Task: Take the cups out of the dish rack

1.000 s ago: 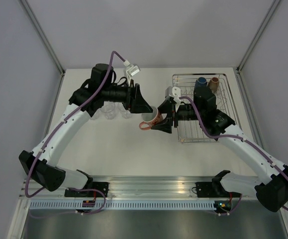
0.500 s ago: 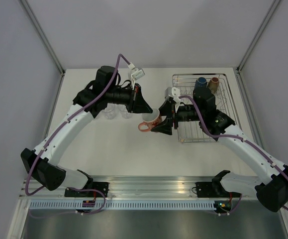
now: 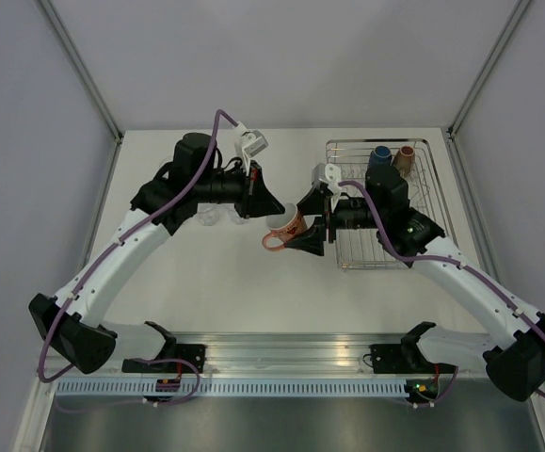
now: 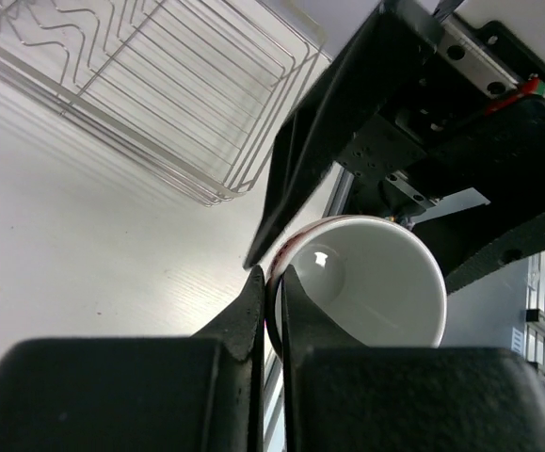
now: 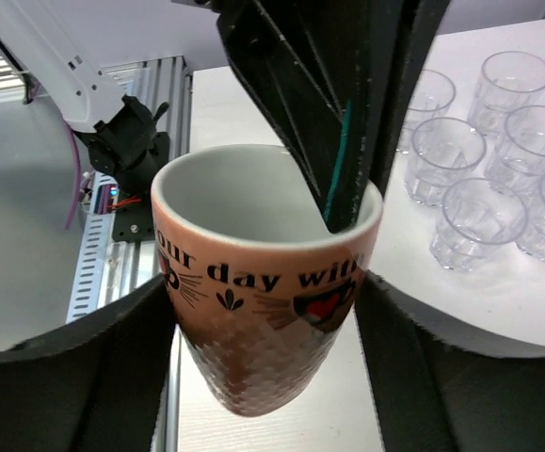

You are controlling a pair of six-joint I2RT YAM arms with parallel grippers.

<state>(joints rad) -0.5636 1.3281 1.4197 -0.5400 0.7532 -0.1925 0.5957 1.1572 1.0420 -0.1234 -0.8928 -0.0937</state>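
Note:
The mug goes to the left in the top view with my left gripper next, then comes down onto bare table at the tumblers' near side.
The salmon-orange mug hangs above the table between the two arms, with black lettering showing on it. My left gripper is shut on its rim, one finger inside and one outside the wall. My right gripper is open, its two pads standing either side of the mug's body. The silver dish rack lies at the right, with a dark blue mug and a brown mug at its far end. Several clear glass tumblers stand on the table behind the left arm.
The rack's near corner lies to the right of the mug. Grey walls close in the white table on three sides. An aluminium rail with both arm bases runs along the near edge.
My left gripper has come in and shut on the mug's rim. My right jaws have since spread apart from the mug's sides. The mug has stayed at about the same place.

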